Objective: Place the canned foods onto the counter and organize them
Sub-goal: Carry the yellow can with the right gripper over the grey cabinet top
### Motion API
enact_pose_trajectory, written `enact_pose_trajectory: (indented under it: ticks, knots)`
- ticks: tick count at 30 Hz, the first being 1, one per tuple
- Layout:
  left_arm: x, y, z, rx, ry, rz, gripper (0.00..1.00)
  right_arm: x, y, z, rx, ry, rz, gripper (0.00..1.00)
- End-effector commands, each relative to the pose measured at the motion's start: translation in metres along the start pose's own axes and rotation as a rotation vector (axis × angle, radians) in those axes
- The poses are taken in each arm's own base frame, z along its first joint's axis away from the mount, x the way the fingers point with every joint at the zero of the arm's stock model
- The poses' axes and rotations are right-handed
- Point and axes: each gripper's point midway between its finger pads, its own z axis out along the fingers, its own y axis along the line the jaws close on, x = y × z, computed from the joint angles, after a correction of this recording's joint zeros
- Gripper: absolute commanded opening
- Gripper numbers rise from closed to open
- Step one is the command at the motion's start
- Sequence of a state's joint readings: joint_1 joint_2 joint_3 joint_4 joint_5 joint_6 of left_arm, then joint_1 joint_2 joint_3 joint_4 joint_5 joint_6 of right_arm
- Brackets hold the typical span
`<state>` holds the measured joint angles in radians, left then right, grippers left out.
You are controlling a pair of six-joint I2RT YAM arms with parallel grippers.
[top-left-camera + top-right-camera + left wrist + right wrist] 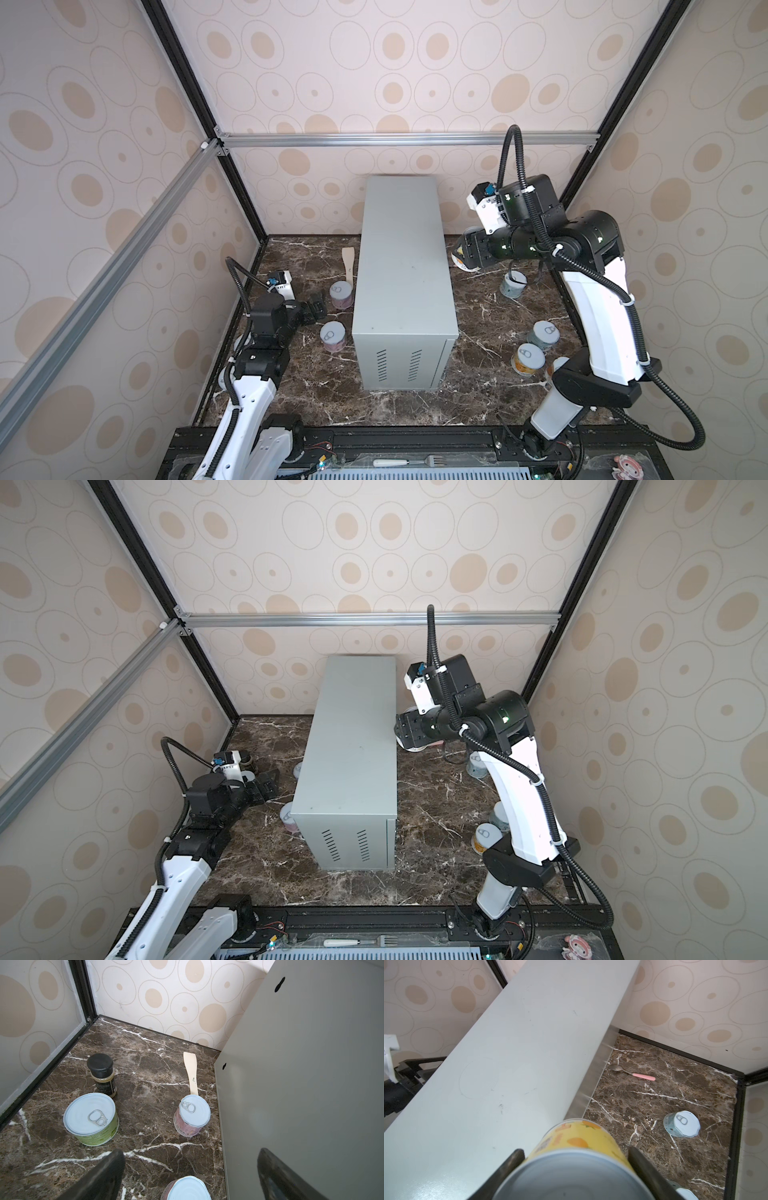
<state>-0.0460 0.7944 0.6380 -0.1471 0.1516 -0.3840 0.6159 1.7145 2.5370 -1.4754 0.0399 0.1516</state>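
Note:
The counter's top is just past the counter's edge beside my right gripper. I should next carry the yellow can with my right gripper over the counter's clear middle [406, 257] [498, 1114], lower it and let it go.
The counter [405, 266] is a tall grey box in the middle of the marble floor. My right gripper [575, 1153] is shut on a yellow fruit-print can [581, 1140], held at the counter's right top edge [508, 1064]. My left gripper [191, 1157] hangs open and empty left of the counter, above a pink can [186, 1188]. A second pink can [192, 1114] and a green can [91, 1119] stand beyond it. On the right stand two light-blue cans [513, 284] [543, 336] and an orange-print can [527, 359]. Nothing stands on the counter's top.
A dark-capped bottle [101, 1074] stands behind the green can. A wooden spatula [192, 1072] lies by the counter's left side and a pink-handled spoon [633, 1073] by its right. Patterned walls close in three sides. A fork [403, 461] lies on the front rail.

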Motion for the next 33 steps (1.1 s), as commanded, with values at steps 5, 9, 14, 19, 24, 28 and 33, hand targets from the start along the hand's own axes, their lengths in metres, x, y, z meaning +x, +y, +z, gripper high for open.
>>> enact_pose_trajectory:
  ticks: [5, 9, 14, 19, 24, 28, 33]
  knots:
    - [-0.003, -0.005, -0.001, 0.026, -0.017, -0.011, 0.99, -0.011, 0.037, 0.014, -0.089, -0.015, -0.079, 0.32]
    - [-0.003, -0.006, 0.000, 0.030, -0.013, -0.011, 0.99, -0.016, 0.063, 0.026, -0.132, -0.020, -0.124, 0.32]
    - [-0.002, -0.006, 0.000, 0.034, -0.011, -0.013, 0.99, -0.019, 0.083, 0.047, -0.162, -0.011, -0.154, 0.33]
    - [0.000, -0.006, 0.001, 0.036, -0.006, -0.013, 0.99, -0.017, 0.091, 0.074, -0.172, 0.021, -0.163, 0.41]
    - [0.001, -0.007, 0.001, 0.041, -0.002, -0.015, 0.99, -0.018, 0.095, 0.091, -0.177, 0.031, -0.165, 0.52]
    - [0.001, -0.007, 0.001, 0.042, -0.001, -0.014, 0.99, -0.021, 0.098, 0.097, -0.183, 0.023, -0.167, 0.66]
    - [0.001, -0.007, 0.001, 0.040, -0.002, -0.013, 0.99, -0.026, 0.100, 0.098, -0.190, 0.001, -0.167, 0.79]
